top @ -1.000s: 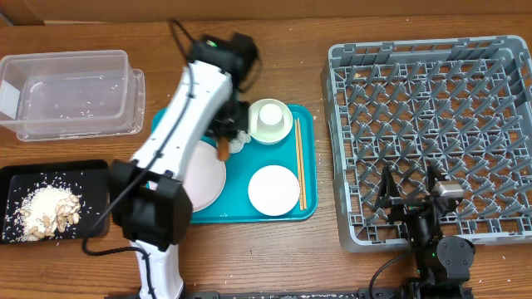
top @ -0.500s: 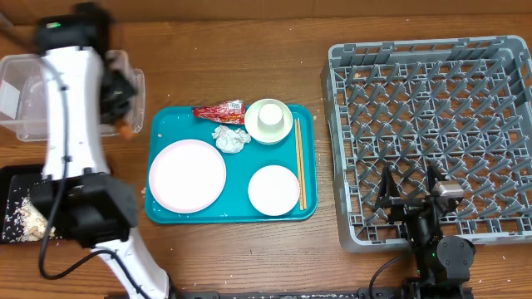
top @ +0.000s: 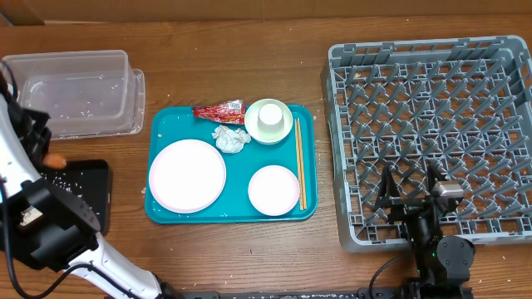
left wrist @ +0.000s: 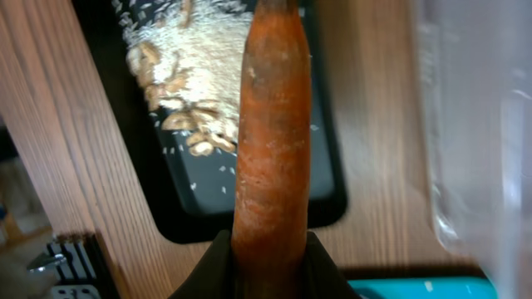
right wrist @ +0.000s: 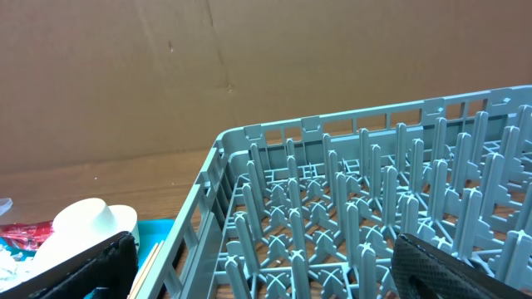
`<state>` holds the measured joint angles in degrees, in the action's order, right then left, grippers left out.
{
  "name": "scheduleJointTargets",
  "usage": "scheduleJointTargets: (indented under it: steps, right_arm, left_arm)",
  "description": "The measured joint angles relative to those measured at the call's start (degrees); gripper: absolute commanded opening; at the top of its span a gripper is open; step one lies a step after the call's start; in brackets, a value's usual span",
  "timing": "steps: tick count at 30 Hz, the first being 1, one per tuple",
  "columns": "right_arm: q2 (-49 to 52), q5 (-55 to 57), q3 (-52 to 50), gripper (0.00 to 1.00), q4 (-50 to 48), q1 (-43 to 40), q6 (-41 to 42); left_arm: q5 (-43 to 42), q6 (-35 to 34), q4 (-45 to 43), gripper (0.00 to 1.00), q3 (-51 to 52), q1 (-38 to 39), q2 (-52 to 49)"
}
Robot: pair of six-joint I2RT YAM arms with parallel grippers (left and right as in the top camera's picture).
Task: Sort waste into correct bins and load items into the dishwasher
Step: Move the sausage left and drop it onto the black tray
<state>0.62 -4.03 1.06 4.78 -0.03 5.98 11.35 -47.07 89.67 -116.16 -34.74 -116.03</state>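
Note:
I will next move my left gripper back and down, as the black tray (top: 87,189) is below and back of it, and release the carrot beside the scraps already there.
My left gripper (top: 43,154) (left wrist: 268,251) is shut on the orange sausage-like stick (top: 55,160) (left wrist: 270,141), which hangs above the black tray (top: 87,189) (left wrist: 326,170). White and beige scraps (left wrist: 179,75) lie in that tray. The clear tub (top: 75,91) (left wrist: 478,124) stands just behind it. On the teal tray (top: 307,208) are a red wrapper (top: 219,110), a crumpled tissue (top: 231,138), a large plate (top: 187,174), a smaller plate (top: 273,189), a bowl (top: 268,120) (right wrist: 87,224) and chopsticks (top: 300,162). My right gripper (top: 411,196) (right wrist: 274,267) stands open over the front edge of the grey rack (top: 432,108) (right wrist: 357,191).
My left arm's base and links (top: 50,241) cover the front left corner of the table and part of the black tray. Bare wood lies between the teal tray and the rack. A brown cardboard wall (right wrist: 249,66) rises behind the table.
My left arm has swung from the teal tray to the far left with the orange stick, past the clear tub to above the black tray. The right arm has not moved.

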Motion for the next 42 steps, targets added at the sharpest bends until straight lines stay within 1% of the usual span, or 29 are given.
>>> scheduleJointTargets:
  steps: [8, 16, 21, 24, 25, 29, 30, 34, 37, 39, 42]
  right_arm:
    - [0.0, 0.0, 0.0, 1.00, 0.0, 0.0, 0.0]
    - [0.0, 0.0, 0.0, 1.00, 0.0, 0.0, 0.0]
    - [0.0, 0.0, 0.0, 1.00, 0.0, 0.0, 0.0]
    - [0.0, 0.0, 0.0, 1.00, 0.0, 0.0, 0.0]
    - [0.0, 0.0, 0.0, 1.00, 0.0, 0.0, 0.0]
    - [0.0, 0.0, 0.0, 1.00, 0.0, 0.0, 0.0]
    - [0.0, 0.0, 0.0, 1.00, 0.0, 0.0, 0.0]
    - [0.0, 0.0, 0.0, 1.00, 0.0, 0.0, 0.0]
    - [0.0, 0.0, 0.0, 1.00, 0.0, 0.0, 0.0]
    - [0.0, 0.0, 0.0, 1.00, 0.0, 0.0, 0.0]
    - [0.0, 0.0, 0.0, 1.00, 0.0, 0.0, 0.0]
  left_arm:
    - [0.1, -2.6, -8.8, 0.04, 15.0, -5.0, 0.0]
    - [0.0, -2.8, -19.2, 0.05, 26.1, -5.6, 0.0]
    - [0.1, -2.8, -23.3, 0.06, 31.8, -5.6, 0.0]
    - [0.2, -2.8, -23.8, 0.06, 32.5, -5.6, 0.0]
    - [0.4, -2.8, -23.8, 0.10, 32.5, -5.6, 0.0]
    - [1.5, -2.8, -24.0, 0.49, 32.5, -5.6, 0.0]
    - [1.6, -2.2, -24.0, 0.55, 32.5, -5.6, 0.0]
    - [2.3, -0.3, -23.7, 0.57, 32.5, -5.6, 0.0]
    - [2.4, 1.1, -20.9, 0.56, 31.2, -5.6, 0.0]
    - [2.4, 1.7, -18.3, 0.54, 28.6, -5.6, 0.0]
    - [2.2, 2.3, -13.2, 0.54, 22.1, -5.6, 0.0]
